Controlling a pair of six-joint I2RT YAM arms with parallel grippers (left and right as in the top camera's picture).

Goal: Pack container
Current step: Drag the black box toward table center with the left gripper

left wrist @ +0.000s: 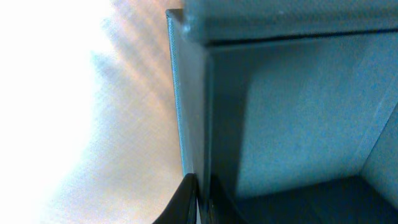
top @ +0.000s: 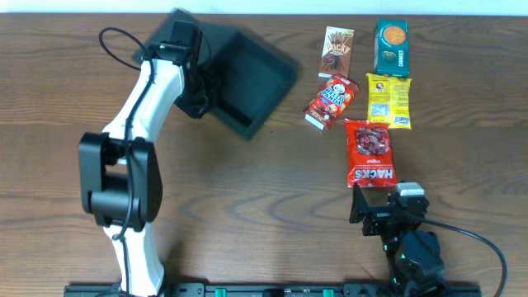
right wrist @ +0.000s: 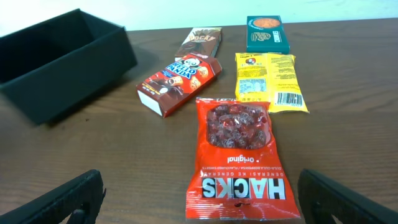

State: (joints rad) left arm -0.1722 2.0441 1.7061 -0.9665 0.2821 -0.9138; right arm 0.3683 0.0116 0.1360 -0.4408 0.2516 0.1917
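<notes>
My left gripper should pull the pinched side of the container (top: 247, 78) back, turn the container square over the bare tabletop in front, and let go of it, because the container is standing crooked.
The container (top: 247, 78), a dark shallow box with its flap lid open behind it, sits at the back left. My left gripper (top: 198, 91) is shut on its left wall; in the left wrist view the fingers (left wrist: 200, 199) pinch that wall of the container (left wrist: 298, 124), one finger outside and one inside. The box also shows in the right wrist view (right wrist: 56, 62) and looks empty. My right gripper (top: 388, 202) is open and empty, just in front of a red Hacks candy bag (top: 370, 153); the fingers (right wrist: 205, 199) straddle the near end of the bag (right wrist: 239, 124) without touching it.
Right of the container lie a red snack box (top: 332, 101), a brown stick-biscuit box (top: 337, 51), a teal box (top: 393, 47) and a yellow packet (top: 388, 100). They also show in the right wrist view: red box (right wrist: 179, 76), yellow packet (right wrist: 268, 81).
</notes>
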